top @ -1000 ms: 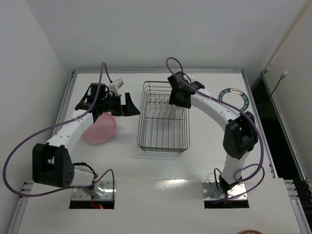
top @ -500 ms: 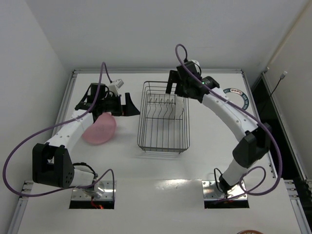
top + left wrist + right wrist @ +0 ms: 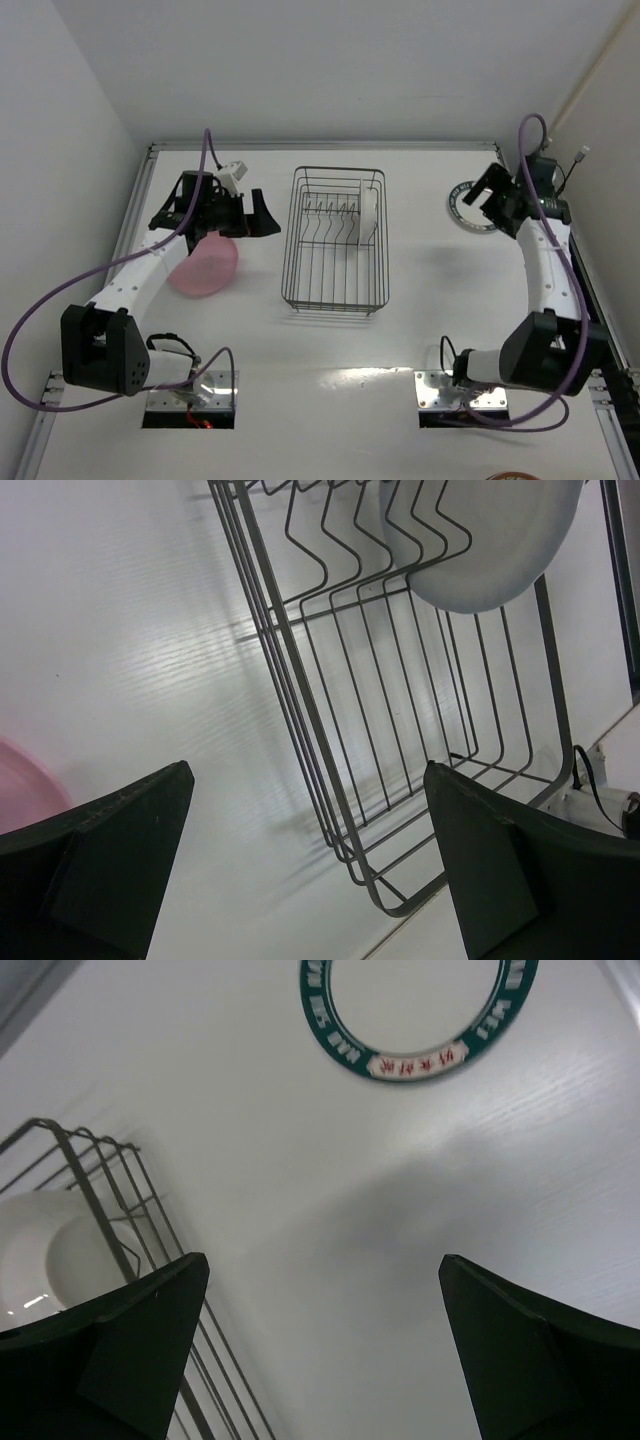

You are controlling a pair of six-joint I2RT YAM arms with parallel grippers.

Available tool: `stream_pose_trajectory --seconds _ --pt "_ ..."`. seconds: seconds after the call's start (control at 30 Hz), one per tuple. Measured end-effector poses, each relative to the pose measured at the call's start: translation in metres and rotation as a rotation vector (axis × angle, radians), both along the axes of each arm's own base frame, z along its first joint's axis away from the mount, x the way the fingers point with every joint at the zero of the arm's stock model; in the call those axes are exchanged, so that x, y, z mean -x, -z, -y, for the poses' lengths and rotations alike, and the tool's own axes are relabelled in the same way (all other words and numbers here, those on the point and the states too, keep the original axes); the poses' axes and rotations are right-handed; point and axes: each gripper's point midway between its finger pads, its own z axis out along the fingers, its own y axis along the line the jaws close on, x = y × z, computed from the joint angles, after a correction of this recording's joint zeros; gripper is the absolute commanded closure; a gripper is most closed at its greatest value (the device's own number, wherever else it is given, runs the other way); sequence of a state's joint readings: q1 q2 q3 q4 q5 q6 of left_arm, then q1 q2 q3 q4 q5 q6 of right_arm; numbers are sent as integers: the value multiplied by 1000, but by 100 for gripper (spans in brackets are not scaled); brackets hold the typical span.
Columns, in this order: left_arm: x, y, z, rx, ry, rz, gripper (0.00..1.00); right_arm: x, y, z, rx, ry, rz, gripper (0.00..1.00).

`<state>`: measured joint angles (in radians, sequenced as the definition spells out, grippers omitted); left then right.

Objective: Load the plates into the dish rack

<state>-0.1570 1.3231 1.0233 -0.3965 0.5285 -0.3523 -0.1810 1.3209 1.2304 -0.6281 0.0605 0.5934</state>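
The near rim of the patterned plate is below my right gripper on top of the table, so the gripper will next go down onto that rim, tilting flatter with its fingers open.
The dark wire dish rack (image 3: 335, 270) stands mid-table with one white plate (image 3: 368, 215) upright in its far right slots. A pink plate (image 3: 203, 268) lies on the table to the left, partly under my left arm. A white plate with a dark green patterned rim (image 3: 470, 212) lies at the far right. My left gripper (image 3: 268, 213) is open and empty, just left of the rack. My right gripper (image 3: 483, 190) is open and empty above the patterned plate's near edge. The left wrist view shows the rack (image 3: 400, 710), the white plate (image 3: 480, 550) and the pink plate's edge (image 3: 20, 790). The right wrist view shows the patterned plate (image 3: 420, 1063).
The rack's corner (image 3: 100, 1180) and the white plate in it (image 3: 40, 1250) show at the left of the right wrist view. The table's raised rim (image 3: 320, 146) runs along the back. A wall stands close on the left, and a gap with cables on the right.
My right arm has swung from the rack's far right corner out to the right, over the patterned plate. The white plate stays in the rack. My left arm has barely moved.
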Motion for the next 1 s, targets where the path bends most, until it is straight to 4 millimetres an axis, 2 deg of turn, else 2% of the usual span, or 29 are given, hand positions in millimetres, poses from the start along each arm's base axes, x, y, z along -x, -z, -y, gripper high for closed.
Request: stream_pose_trajectory --seconds 0.07,0.2,0.33,0.5,0.57,0.73,1.0 --pt "0 -3 -2 -7 -11 12 0 9 35 14 -96 13 -62 1" --pt "-1 -2 -5 -19 -25 12 0 7 75 25 -284 5 -84 1" --pt "-1 -1 -7 -29 -36 6 0 -1 95 42 -400 20 -73 1" --pt "0 0 -8 -34 -40 1 0 -8 109 66 -493 63 -37 1" --pt "0 0 -8 -33 -39 1 0 -11 125 73 -535 79 -48 1" --pt "0 0 -7 -32 -38 1 0 -8 172 73 -623 105 -133 1" --pt "1 0 -7 -29 -34 0 0 -14 200 71 -669 107 -191 2"
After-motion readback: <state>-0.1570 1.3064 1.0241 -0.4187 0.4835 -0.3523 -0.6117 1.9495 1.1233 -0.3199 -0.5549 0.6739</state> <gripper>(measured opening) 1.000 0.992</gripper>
